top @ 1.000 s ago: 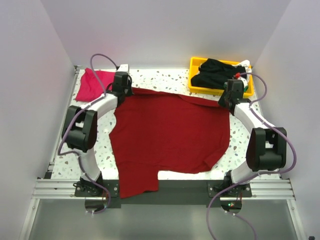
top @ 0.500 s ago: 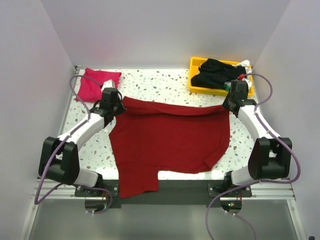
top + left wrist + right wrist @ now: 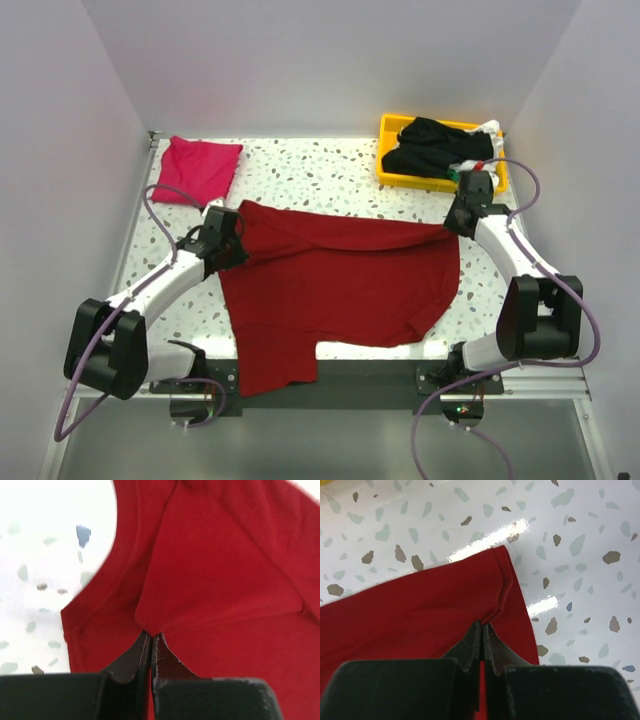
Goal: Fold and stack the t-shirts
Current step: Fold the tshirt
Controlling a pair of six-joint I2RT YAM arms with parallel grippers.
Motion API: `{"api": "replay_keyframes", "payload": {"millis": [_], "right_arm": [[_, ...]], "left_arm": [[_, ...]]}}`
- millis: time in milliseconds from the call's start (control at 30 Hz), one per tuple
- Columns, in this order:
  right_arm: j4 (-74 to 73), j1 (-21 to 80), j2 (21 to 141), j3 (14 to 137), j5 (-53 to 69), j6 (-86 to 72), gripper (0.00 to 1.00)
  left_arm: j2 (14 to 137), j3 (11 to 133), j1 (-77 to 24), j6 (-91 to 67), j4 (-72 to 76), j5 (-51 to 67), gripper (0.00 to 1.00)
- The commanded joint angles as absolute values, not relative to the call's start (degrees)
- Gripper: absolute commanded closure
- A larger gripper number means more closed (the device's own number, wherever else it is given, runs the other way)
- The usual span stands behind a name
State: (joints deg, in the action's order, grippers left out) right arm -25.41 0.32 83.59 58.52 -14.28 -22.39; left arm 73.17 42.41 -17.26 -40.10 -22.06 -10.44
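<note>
The t-shirt's far edge already lies doubled, so the robot's left gripper needs to ease back and slightly down to the red cloth nearer the table's front and release the t-shirt's corner.
The dark red t-shirt [image 3: 340, 290] lies spread over the table's middle, its near end hanging over the front edge. Its far edge is doubled back toward the front. My left gripper [image 3: 236, 232] is shut on the shirt's far left corner; the left wrist view shows the cloth [image 3: 220, 580] pinched at the tips [image 3: 151, 635]. My right gripper [image 3: 452, 222] is shut on the far right corner, with the hem [image 3: 500, 587] pinched at the tips [image 3: 483, 623]. The magenta-pink t-shirt [image 3: 197, 168] lies folded at the back left.
A yellow tray [image 3: 392, 178] at the back right holds black [image 3: 430, 145], white and green shirts. Speckled tabletop [image 3: 320, 175] shows behind the red shirt. Grey walls close in on three sides.
Both grippers have drawn the red shirt's far edge toward the front, folding it over itself. The left arm has pulled back and uncovered the pink shirt.
</note>
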Motion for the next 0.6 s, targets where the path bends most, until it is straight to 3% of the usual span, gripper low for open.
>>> {"api": "replay_keyframes", "payload": {"millis": [0, 233, 333, 367, 467, 533, 567], "right_arm": [[-26.1, 0.1, 83.0, 57.0, -16.0, -22.2, 1.0], [-26.3, 0.2, 82.9, 51.0, -16.9, -25.0, 0.96], [-27.4, 0.1, 83.6, 50.1, -18.2, -25.7, 0.82], [-28.1, 0.1, 83.8, 50.1, -18.2, -25.8, 0.8], [-29.3, 0.1, 83.4, 50.3, -18.8, -26.1, 0.48], [-30.5, 0.1, 82.8, 50.9, -19.9, -26.6, 0.41], [-31.9, 0.1, 81.7, 51.7, -20.4, -26.7, 0.38]], "left_arm": [[72.1, 40.1, -18.3, -42.1, -23.5, -8.4, 1.0], [70.6, 36.9, -19.9, -42.5, -25.9, -5.8, 0.93], [69.3, 37.0, -22.2, -42.4, -27.6, -4.2, 0.87], [68.9, 37.1, -23.9, -42.5, -28.1, -4.1, 0.76], [68.6, 38.4, -25.9, -43.0, -33.1, -5.4, 0.52], [68.0, 39.7, -26.0, -43.2, -35.9, -6.3, 0.44], [67.5, 40.4, -26.0, -42.7, -37.3, -7.1, 0.31]]}}
